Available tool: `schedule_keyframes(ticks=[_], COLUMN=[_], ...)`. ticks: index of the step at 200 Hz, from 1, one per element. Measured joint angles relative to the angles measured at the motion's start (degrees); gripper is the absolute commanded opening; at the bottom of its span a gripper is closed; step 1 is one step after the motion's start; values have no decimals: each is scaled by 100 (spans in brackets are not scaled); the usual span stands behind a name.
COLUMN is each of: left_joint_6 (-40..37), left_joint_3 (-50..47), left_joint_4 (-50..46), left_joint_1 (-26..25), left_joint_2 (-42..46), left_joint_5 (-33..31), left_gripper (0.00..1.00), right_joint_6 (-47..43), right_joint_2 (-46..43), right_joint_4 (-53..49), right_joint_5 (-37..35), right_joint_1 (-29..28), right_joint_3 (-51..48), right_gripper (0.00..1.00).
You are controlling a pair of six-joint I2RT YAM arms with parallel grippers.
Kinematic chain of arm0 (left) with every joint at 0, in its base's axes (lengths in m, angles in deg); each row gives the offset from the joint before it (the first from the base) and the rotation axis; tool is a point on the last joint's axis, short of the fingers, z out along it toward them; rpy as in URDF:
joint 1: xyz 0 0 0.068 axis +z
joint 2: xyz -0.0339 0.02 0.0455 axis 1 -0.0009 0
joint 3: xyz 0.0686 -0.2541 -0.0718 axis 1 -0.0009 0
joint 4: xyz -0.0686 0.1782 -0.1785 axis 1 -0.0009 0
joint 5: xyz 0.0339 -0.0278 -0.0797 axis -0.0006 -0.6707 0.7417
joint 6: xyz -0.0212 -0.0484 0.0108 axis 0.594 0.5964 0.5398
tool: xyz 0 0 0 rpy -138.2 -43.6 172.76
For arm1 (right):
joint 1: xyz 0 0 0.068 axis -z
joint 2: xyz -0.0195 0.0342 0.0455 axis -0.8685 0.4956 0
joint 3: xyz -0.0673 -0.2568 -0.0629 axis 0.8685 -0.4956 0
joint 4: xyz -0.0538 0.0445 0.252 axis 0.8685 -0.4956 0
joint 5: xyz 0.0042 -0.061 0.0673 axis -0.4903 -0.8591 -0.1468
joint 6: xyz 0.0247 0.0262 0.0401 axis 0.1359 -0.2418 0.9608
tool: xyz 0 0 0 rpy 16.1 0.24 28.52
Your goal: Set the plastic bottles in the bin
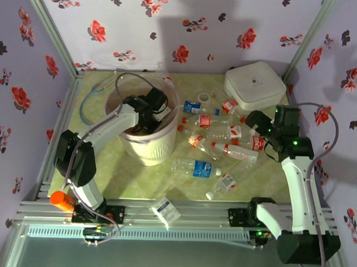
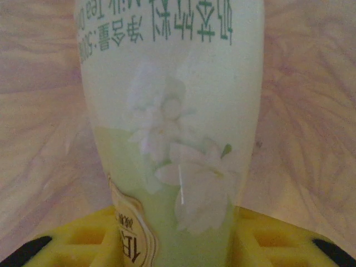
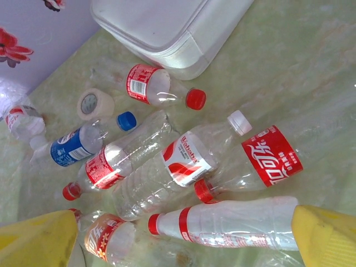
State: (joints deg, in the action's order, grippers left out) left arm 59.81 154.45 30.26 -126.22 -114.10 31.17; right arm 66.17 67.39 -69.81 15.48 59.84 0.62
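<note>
My left gripper should next go a little lower and open to let go of the bottle, because the pinkish bag is beyond its fingers inside the white ribbed bin (image 1: pixel 150 149).
My left gripper (image 1: pixel 145 117) reaches down into the white ribbed bin (image 1: pixel 150 149). In the left wrist view its yellow fingers (image 2: pixel 78 245) are shut on a bottle with a pale green label and a white flower (image 2: pixel 172 139), with the pinkish bag (image 2: pixel 311 111) behind it. Several plastic bottles lie on the table right of the bin, among them a blue-labelled one (image 1: pixel 198 168). My right gripper (image 1: pixel 258 127) hangs open above them. Its wrist view shows a red-capped clear bottle (image 3: pixel 233 225) between the yellow fingertips (image 3: pixel 325 239), and a Wahaha bottle (image 3: pixel 183 161) and a red-labelled one (image 3: pixel 272 156) beyond.
A flat white box (image 1: pixel 254 84) stands at the back right, with a tape roll (image 1: pixel 204 97) to its left. A small white-blue packet (image 1: pixel 166 210) lies at the near edge. A blue tube (image 1: pixel 88 101) curls left of the bin. Flowered walls close in three sides.
</note>
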Motion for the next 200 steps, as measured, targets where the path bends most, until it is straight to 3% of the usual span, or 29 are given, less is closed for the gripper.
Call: schedule_keyframes(ticks=[14,24,46,71,110,154,200], left_joint_6=[2,4,22,57,85,85,81], left_joint_3=[-229,-330,-448,-476,-295,400,1016], left_joint_4=[208,293,452,516,457,282,0], left_joint_1=[26,33,52,57,66,66,55], left_joint_2=[-11,-42,-122,-127,-79,417,1180], left_joint_5=[24,37,42,37,26,-151,-599], left_gripper=[1,13,51,67,79,79,81], right_joint_6=[2,4,31,162,614,1217,1954], right_joint_2=[-63,-87,-107,-120,-133,-461,-575], right_joint_4=[-4,-11,-94,-275,-831,-1416,-1051], right_joint_5=[-42,-70,-175,-210,199,404,761], right_joint_1=[22,46,46,57,24,-459,-588], right_joint_3=[-33,-46,-87,-264,-621,-1429,-2540], right_gripper=[99,99,99,99,99,96,95])
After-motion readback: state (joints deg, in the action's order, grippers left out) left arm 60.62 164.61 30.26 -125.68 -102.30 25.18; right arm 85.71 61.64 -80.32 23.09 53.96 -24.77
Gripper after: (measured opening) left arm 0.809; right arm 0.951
